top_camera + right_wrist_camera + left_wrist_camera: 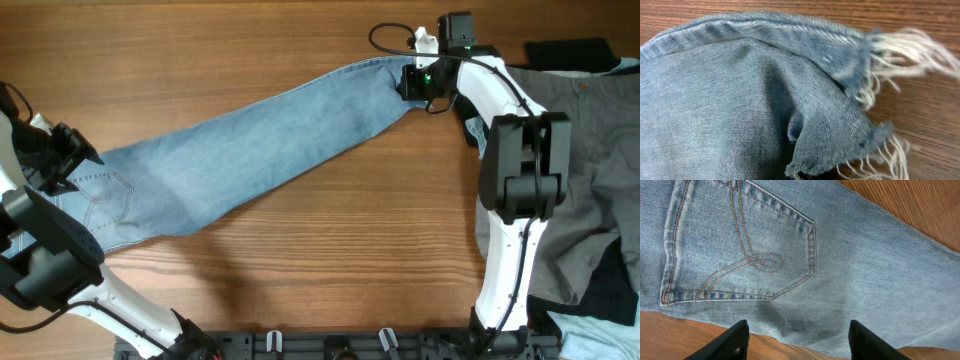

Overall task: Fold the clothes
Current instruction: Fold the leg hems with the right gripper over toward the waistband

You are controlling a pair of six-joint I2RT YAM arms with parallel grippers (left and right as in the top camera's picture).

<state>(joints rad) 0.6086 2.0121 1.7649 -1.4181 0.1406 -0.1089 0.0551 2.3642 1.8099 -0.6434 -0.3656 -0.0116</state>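
Observation:
My right gripper will move up, then to the left in the overhead view over the jeans' stitched back pocket (104,200), and release the jeans' hems, because the legs stretch long.
The light-blue jeans (250,140) lie spread long across the wooden table, waistband at the left, frayed hem at the upper right. My left gripper (72,152) hovers over the waist end. In the left wrist view its fingers (797,341) are open and empty just above the jeans' edge, with the stitched back pocket (740,245) ahead of them. My right gripper (410,82) is at the hem end. In the right wrist view the bunched denim (740,100) and the frayed hem (880,55) fill the frame and hide the fingers, which look shut on the cloth.
A pile of grey clothes (600,150) lies at the right, with a black garment (570,50) behind it and a dark one (610,285) in front. The right arm's white column (505,260) stands beside the pile. Bare wood (330,260) lies below the jeans.

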